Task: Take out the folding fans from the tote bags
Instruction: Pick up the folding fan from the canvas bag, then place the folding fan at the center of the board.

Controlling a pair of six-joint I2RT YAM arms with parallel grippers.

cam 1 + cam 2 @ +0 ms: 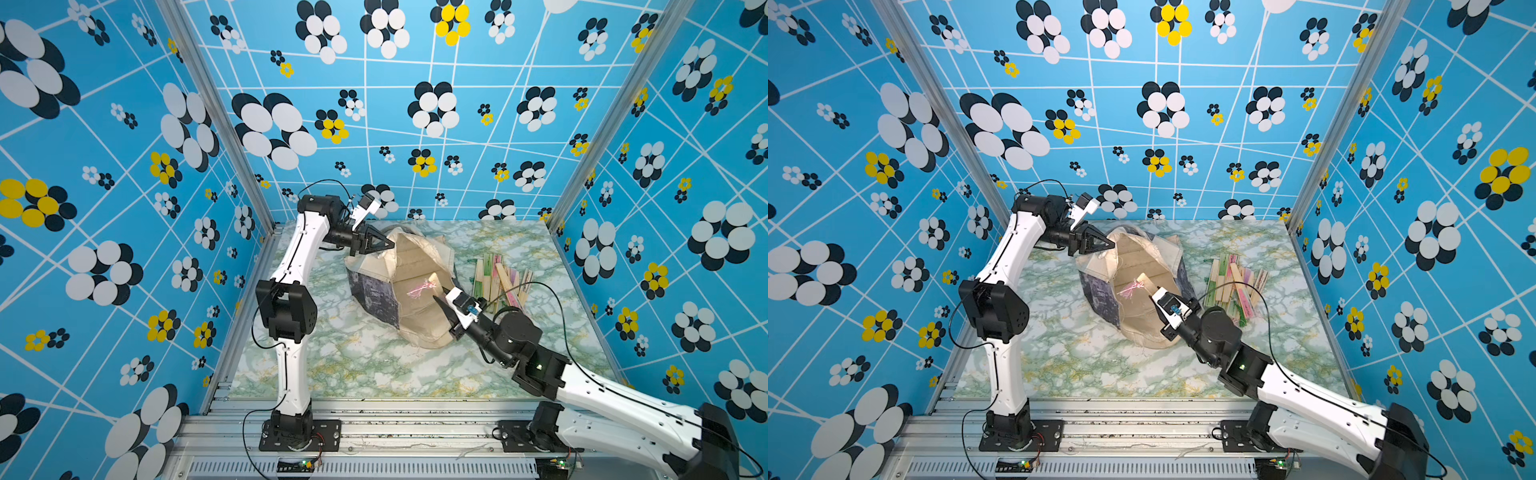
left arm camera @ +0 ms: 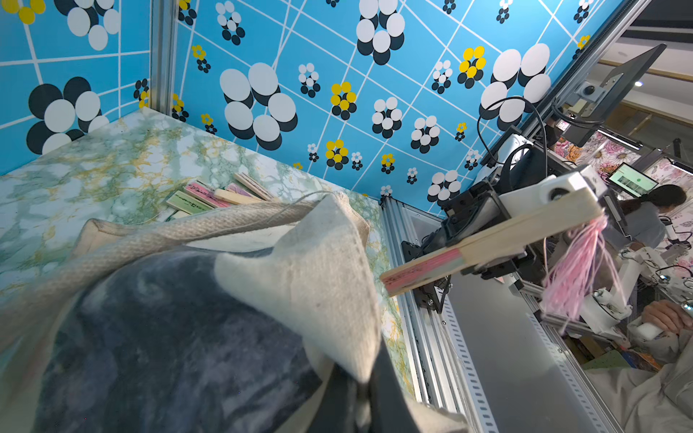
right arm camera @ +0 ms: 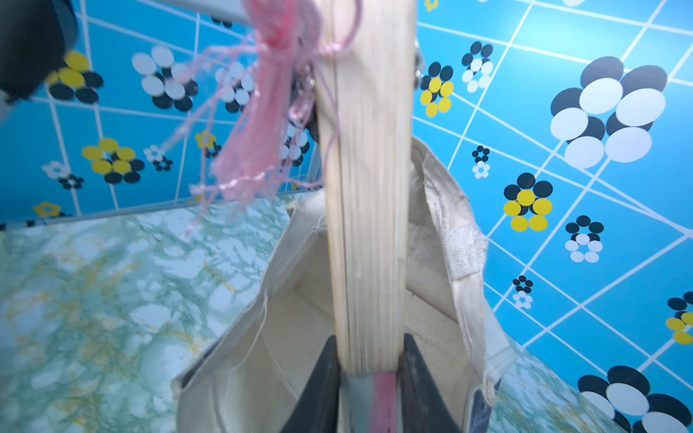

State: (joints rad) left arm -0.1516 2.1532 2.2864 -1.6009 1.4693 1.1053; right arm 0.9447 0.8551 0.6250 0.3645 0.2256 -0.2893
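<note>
The right gripper carries its closed fan away from the bag's opening and down onto the piled fans next, and releases it where the others already lie.
The cream tote bag (image 1: 374, 291) (image 1: 1100, 291) lies at the table's middle with its mouth gaping upward. My left gripper (image 1: 390, 243) (image 1: 1111, 243) (image 2: 360, 393) is shut on the bag's far-left rim and holds the cloth up. Above the open mouth, my right gripper (image 1: 440, 293) (image 1: 1152, 291) (image 3: 369, 375) is shut on a closed folding fan (image 1: 432, 277) (image 1: 1144, 279) (image 2: 487, 243) (image 3: 367, 225). The fan's pink tassel (image 1: 419, 288) (image 3: 262, 131) dangles from its free end. Several more closed fans (image 1: 503, 278) (image 1: 1237, 282) (image 2: 217, 195) lie piled on the table right of the bag.
The green marbled table (image 1: 353, 365) is boxed in by blue flowered walls at the back and on both sides. An aluminium rail (image 1: 374, 415) carrying both arm bases runs along the front edge. The right arm's black cable (image 1: 552, 299) loops over the fan pile.
</note>
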